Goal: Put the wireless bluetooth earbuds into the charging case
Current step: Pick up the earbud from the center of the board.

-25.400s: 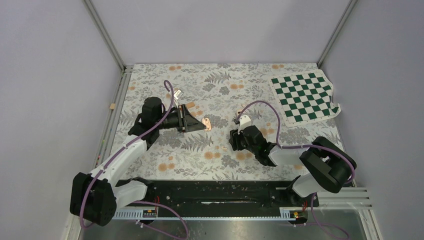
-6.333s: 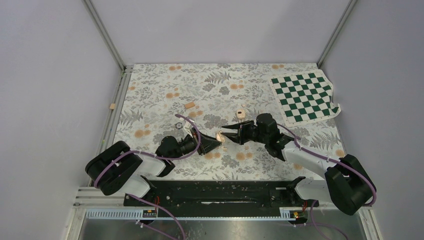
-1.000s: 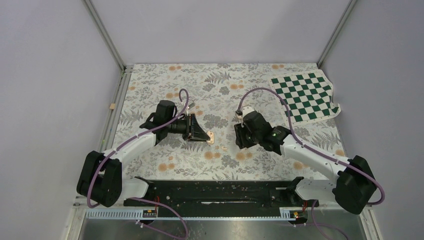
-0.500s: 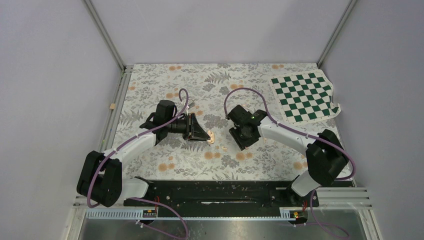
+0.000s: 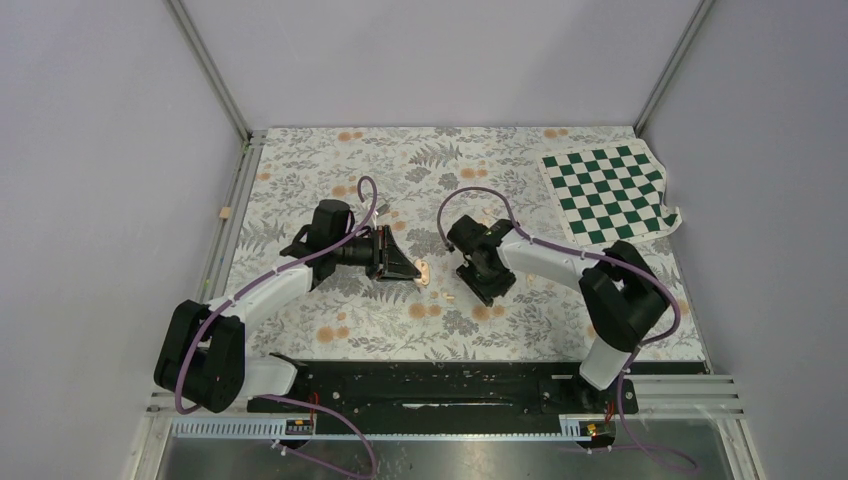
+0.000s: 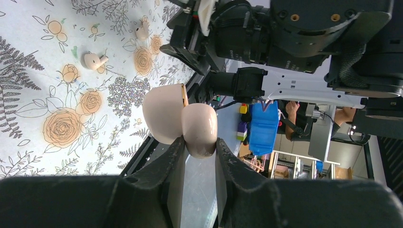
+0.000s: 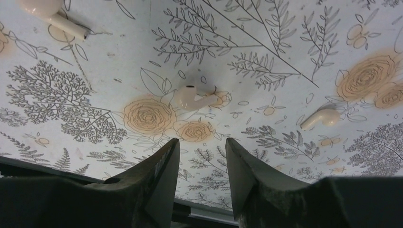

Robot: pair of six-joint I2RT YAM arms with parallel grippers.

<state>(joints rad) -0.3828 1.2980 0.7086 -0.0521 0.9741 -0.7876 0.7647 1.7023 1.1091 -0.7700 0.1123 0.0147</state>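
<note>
The robot's right gripper needs to go down toward the mat and set its fingers around the middle earbud's rounded head, since that earbud is nearest its open fingers.
My left gripper is shut on the pale pink charging case and holds it well above the floral mat. In the left wrist view the case sits between my fingers with its lid open to the left. Two earbuds lie on the mat beyond it. My right gripper is open and empty, right of the case, pointing down at the mat. In the right wrist view its open tips hang near one earbud; two more bud-shaped pieces lie farther off. One earbud shows from above.
A green and white checkered cloth lies at the back right. A small tan block sits by the left rail. Grey walls and metal posts enclose the floral mat. The arms' black base rail runs along the near edge.
My right arm has folded in and turned its open gripper over the mat. My left arm has stayed in place, still holding the case.
</note>
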